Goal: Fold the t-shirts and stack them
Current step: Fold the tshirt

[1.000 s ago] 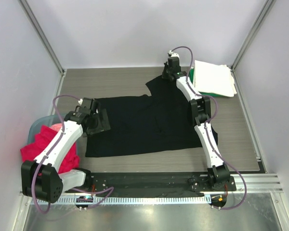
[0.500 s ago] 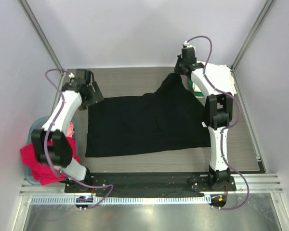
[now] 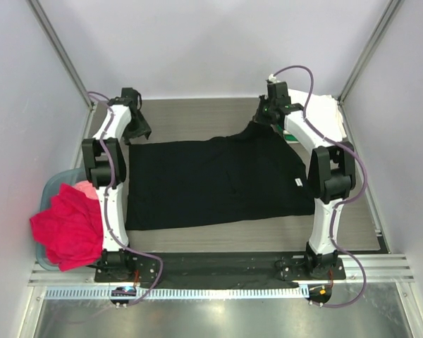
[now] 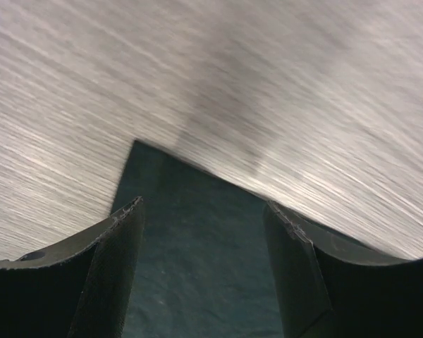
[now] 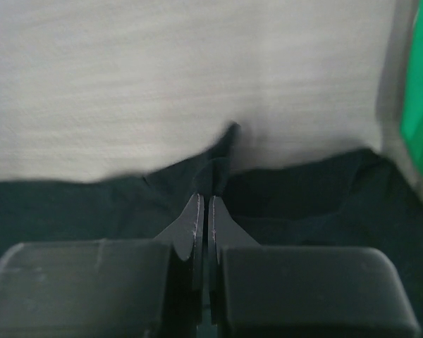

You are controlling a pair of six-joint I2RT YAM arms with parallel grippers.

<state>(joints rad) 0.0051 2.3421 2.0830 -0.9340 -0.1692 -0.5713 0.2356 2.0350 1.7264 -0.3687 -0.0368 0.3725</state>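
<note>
The right gripper brings its pinch back and to the right in the top view beside the white label next. It releases it there, since the t-shirt's far edge lies unfolded.
A black t-shirt [image 3: 211, 179] lies spread flat on the grey table. My left gripper [image 3: 136, 125] hovers over its far left corner. In the left wrist view that gripper [image 4: 204, 211] is open, with the black corner [image 4: 197, 239] lying between the jaws. My right gripper [image 3: 263, 116] is at the shirt's far right part. It is shut on a pinch of black cloth [image 5: 225, 141] that rises to a point at the right gripper [image 5: 203, 201]. Folded white [image 3: 323, 113] and green shirts are stacked at the back right.
A pale blue tub [image 3: 53, 186] at the near left holds a red shirt [image 3: 70, 225] and a pink one [image 3: 87, 190], which hang over its rim. The green folded shirt [image 5: 417, 91] shows at the right edge of the right wrist view. Walls enclose the table on three sides.
My left arm has swung from beside the tub to the shirt's far left corner. My right gripper moved right and up, still pulling the black cloth, and the raised peak is now higher.
</note>
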